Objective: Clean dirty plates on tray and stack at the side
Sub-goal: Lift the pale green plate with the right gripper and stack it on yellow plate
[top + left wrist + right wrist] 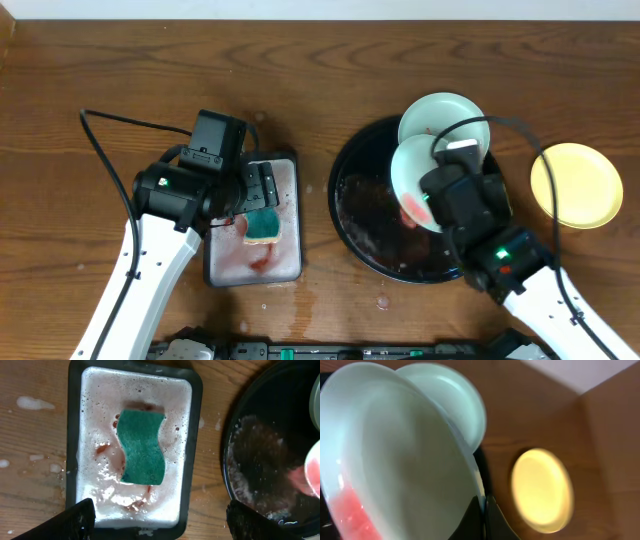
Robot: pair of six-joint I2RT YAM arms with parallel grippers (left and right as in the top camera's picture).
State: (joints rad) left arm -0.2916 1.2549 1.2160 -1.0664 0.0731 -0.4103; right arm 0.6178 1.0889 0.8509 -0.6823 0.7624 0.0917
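The yellow plate (576, 185) (542, 491) lies below my right gripper, to its right in the overhead view. My right gripper carries the mint-white plate over and down onto it next.
My right gripper (440, 172) is shut on the rim of a pale mint-white plate (412, 172) with a red sauce smear, holding it tilted above the black round tray (352, 215). In the right wrist view the fingers (484, 510) pinch the plate's (395, 460) edge. A second mint-white plate (444, 118) leans on the tray's far rim (452, 397). The yellow plate (576, 185) lies on the wood tabletop at the right (542, 491). My left gripper (160, 520) is open and empty above the green sponge (141, 446).
The sponge (263, 224) lies in a rectangular grey tray (290, 262) of foamy, red-stained water (100, 390). Foam drops spot the wood left of it (32, 403). The black tray's wet floor shows in the left wrist view (270, 460). Cables loop behind both arms.
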